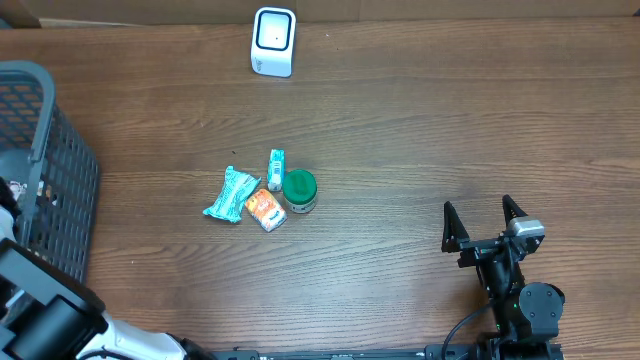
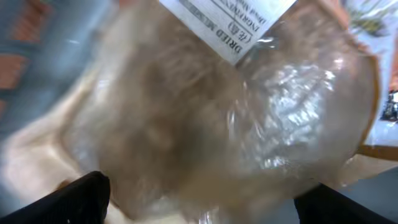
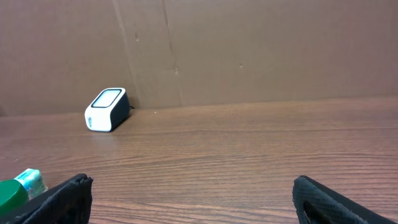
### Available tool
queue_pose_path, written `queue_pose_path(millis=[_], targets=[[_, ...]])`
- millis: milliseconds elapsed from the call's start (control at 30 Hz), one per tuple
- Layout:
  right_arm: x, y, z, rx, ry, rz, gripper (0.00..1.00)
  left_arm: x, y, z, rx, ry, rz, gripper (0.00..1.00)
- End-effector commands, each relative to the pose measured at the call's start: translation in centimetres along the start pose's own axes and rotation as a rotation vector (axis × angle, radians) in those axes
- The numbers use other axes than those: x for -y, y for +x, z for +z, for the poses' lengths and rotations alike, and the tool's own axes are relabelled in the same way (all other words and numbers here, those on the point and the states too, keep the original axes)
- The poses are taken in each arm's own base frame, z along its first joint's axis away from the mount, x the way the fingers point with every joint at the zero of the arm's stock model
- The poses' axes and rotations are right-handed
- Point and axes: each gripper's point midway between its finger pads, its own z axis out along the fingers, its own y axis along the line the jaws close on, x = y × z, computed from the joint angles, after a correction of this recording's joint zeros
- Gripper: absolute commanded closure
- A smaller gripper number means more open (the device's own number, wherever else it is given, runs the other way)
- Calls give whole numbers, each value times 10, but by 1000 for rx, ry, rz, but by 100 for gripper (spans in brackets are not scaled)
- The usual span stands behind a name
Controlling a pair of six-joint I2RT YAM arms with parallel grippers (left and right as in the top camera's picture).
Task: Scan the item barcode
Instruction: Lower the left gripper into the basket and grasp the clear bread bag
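The clear bag's lower edge point(image 2: 202, 196) lies just below my left gripper, between its spread fingers. Next, my left gripper lowers its fingers farther around it and closes them.
A clear plastic bag point(image 2: 261, 118) with a white printed label point(image 2: 231, 23) fills the blurred left wrist view. It sits very close in front of my left gripper point(image 2: 202, 202). The jaws stand wide apart with the bag's lower edge between them, and I see no pinch on it. In the overhead view the left arm point(image 1: 45, 315) reaches toward the basket point(image 1: 45, 150) and its gripper is hidden. The white barcode scanner point(image 1: 273, 41) point(image 3: 107, 109) stands at the table's far edge. My right gripper point(image 1: 486, 222) point(image 3: 189, 186) hovers open and empty over bare wood at the front right.
In the middle of the table lie a teal packet point(image 1: 231, 195), an orange packet point(image 1: 265, 210), a small teal box point(image 1: 276, 168) and a green-lidded tub point(image 1: 299, 189). The dark mesh basket takes up the left edge. A brown cardboard wall point(image 3: 249, 50) rises behind the scanner.
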Motion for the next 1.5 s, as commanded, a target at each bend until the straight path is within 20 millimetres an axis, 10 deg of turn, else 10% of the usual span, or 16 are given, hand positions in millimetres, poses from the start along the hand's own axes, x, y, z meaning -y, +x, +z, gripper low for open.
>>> queue_pose_path(millis=[0,367,533,767,933,1167,1467], targets=[[1,2,0,3,4,0,0,8,9,17,-39,30,25,6],[1,2,0,2,5,0,0,15,19,37,-90,43,43,26],[1,2,0,3,5,0,0,16,22,39,-109,46,47,56],[1,2,0,3,5,0,0,12,14,26,-117,49,48,96],[1,2,0,2,5,0,0,8,-6,-4,-121,57,48,96],[1,2,0,3,5,0,0,14,-61,-93,14,138,18,96],[1,2,0,2,4,0,0,37,-117,-297,468,205,-99,96]])
